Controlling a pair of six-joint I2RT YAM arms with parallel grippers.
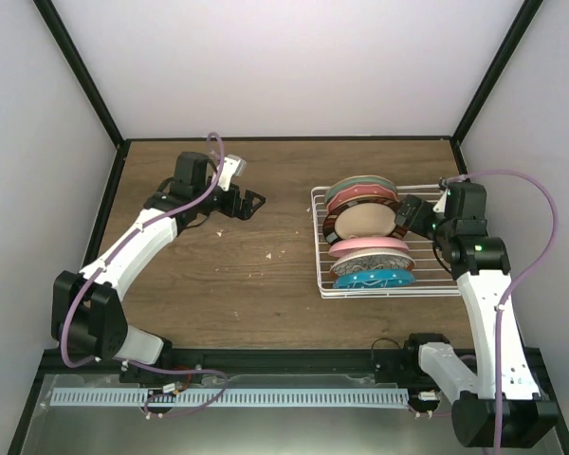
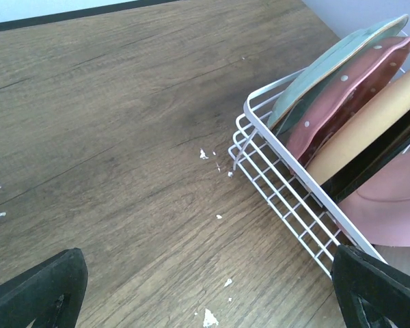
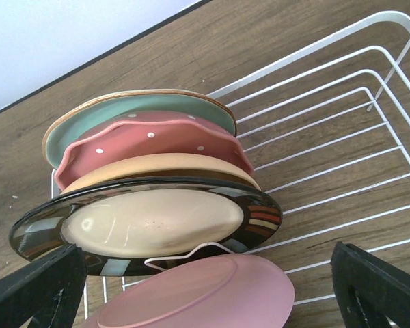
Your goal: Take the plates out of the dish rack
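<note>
The robot's left gripper will next turn, move back and across, and come down onto that plate's upper rim [image 1: 375, 277], as the rack has the teal dotted plate frontmost in the rack [image 1: 315, 237].
The white wire dish rack [image 1: 315, 237] stands on the right of the table with seven plates on edge in it. From back to front they are pale green [image 1: 360, 185], red-pink dotted [image 1: 365, 197], plain tan, tan dark-rimmed [image 1: 363, 221], plain pink [image 1: 368, 246], brown-rimmed petal-patterned [image 1: 372, 262] and teal dotted [image 1: 375, 279]. My right gripper [image 1: 408, 214] is open just right of the tan dark-rimmed plate. In the right wrist view [image 3: 206, 273] its fingers straddle the tan dark-rimmed plate [image 3: 150, 219] and the pink plate [image 3: 198, 294] without touching them. My left gripper [image 1: 249, 202] is open and empty over bare table, left of the rack [image 2: 287, 198].
Small white crumbs [image 1: 270, 254] lie on the wooden table between my left gripper and the rack, and show in the left wrist view [image 2: 203, 154]. White walls with black frame posts [image 1: 76, 66] close in the back and sides.
</note>
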